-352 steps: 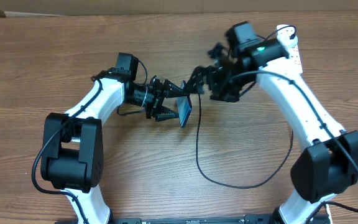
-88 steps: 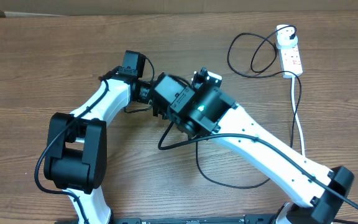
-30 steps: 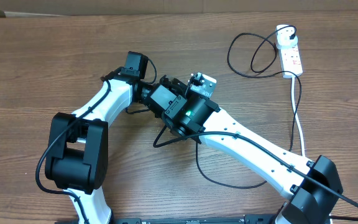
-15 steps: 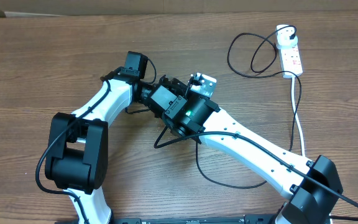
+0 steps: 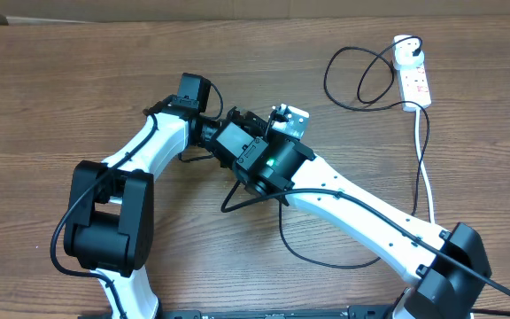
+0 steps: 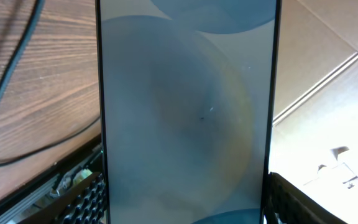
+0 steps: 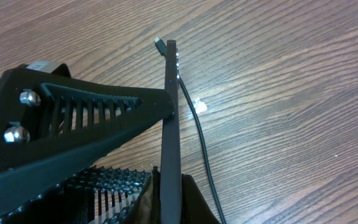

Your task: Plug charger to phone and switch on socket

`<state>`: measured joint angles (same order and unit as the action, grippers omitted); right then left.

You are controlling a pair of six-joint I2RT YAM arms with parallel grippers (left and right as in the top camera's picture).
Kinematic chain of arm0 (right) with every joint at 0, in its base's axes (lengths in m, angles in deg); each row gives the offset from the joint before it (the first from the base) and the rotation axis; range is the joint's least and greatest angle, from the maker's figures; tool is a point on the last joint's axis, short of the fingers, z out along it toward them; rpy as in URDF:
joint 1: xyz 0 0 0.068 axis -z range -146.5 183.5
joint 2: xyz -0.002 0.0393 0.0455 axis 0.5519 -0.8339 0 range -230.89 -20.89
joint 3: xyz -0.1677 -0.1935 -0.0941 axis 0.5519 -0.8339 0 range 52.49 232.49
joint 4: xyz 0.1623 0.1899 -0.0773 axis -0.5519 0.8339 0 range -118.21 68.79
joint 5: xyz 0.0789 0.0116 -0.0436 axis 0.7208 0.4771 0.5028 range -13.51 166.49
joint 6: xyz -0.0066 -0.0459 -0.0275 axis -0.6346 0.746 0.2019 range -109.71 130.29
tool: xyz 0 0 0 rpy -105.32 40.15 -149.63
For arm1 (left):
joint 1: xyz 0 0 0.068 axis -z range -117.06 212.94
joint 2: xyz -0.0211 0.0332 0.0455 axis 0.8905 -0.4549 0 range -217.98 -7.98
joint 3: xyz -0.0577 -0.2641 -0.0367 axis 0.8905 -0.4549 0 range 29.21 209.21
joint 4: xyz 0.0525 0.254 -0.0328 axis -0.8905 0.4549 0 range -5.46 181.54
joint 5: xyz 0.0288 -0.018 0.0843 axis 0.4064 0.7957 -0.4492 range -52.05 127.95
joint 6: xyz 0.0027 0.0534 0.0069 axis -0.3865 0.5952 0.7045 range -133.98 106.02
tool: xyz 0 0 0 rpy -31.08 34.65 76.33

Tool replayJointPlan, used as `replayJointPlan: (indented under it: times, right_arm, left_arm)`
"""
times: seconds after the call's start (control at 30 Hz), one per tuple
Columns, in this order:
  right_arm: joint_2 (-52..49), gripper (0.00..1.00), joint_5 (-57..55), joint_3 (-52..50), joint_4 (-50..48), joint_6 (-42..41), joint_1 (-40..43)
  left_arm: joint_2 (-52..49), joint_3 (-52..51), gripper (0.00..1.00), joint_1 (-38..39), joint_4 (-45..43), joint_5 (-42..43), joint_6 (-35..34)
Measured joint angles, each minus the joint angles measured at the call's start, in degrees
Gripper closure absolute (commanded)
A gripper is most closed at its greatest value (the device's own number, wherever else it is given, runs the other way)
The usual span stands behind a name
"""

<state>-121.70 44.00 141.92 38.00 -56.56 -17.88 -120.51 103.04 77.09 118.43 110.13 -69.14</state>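
Observation:
The robot's right gripper needs to swing outward and to the right in the overhead view, toward the far cable loop (image 5: 328, 82), and let go of the phone only once the left gripper has closed on it.
The phone (image 6: 185, 106), with its pale blue screen, fills the left wrist view. My left gripper (image 6: 185, 208) is shut on it, one ribbed finger against each long edge. In the right wrist view the phone (image 7: 170, 118) shows edge-on, and my right gripper (image 7: 169, 196) is shut on its near edge. The left gripper's finger (image 7: 86, 118) lies against its left side. The charger's black cable (image 7: 199, 134) runs along the table beside the phone. Its connector tip (image 7: 158, 42) lies just past the phone's far end, apart from it. The socket (image 5: 415, 81) lies at the far right. In the overhead view both grippers meet under the right wrist (image 5: 259, 155), which hides the phone.
The charger's white plug (image 5: 405, 51) sits in the socket's far end. The black cable loops beside it (image 5: 352, 75) and again near the front (image 5: 326, 261). The strip's white lead (image 5: 423, 168) runs toward the right arm's base. Cardboard boxes (image 6: 334, 93) stand beyond the table.
Since about three seconds ago the right arm has drawn in closer over the phone. In the last second both arms have stayed almost still, with the right jaws closing on the phone's edge.

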Motion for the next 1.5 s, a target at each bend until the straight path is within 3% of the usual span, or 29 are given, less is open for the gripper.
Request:
replayJointPlan:
  times: [0.1,0.17,0.3,0.67,0.93,1.1,1.3,1.5]
  right_arm:
    - [1.09,0.96,0.11,-0.22,0.04,0.63,0.02]
    - [2.08,0.96,0.33,-0.46,0.0,0.87,0.2]
    - [4.37,0.96,1.38,-0.5,-0.46,0.85,0.26]
    - [5.46,0.96,1.62,-0.5,0.42,0.9,0.81]
    - [8.96,0.96,6.29,-0.5,-1.44,1.31,9.05]
    - [12.31,0.97,15.89,-0.5,-6.29,3.74,17.4]
    - [12.57,0.96,35.43,-0.5,-11.28,5.05,28.57]
    - [12.57,0.96,49.77,-0.5,-13.46,5.4,36.54]
  left_arm:
    - [0.02,0.26,0.3,0.02,0.15,1.2,0.0]
    - [0.02,0.46,0.16,0.02,0.04,2.16,0.15]
    - [0.02,0.59,0.0,0.02,-0.92,1.79,0.24]
    - [0.02,0.63,0.0,-0.87,-6.6,1.27,0.22]
    - [0.02,0.63,0.0,-4.59,-9.4,2.03,0.24]
    - [0.02,0.63,0.0,-4.76,-12.94,3.56,1.14]
    - [0.02,0.63,0.0,-4.76,-20.33,4.39,1.2]
    - [0.02,0.63,0.0,-4.46,-38.29,4.28,-5.84]
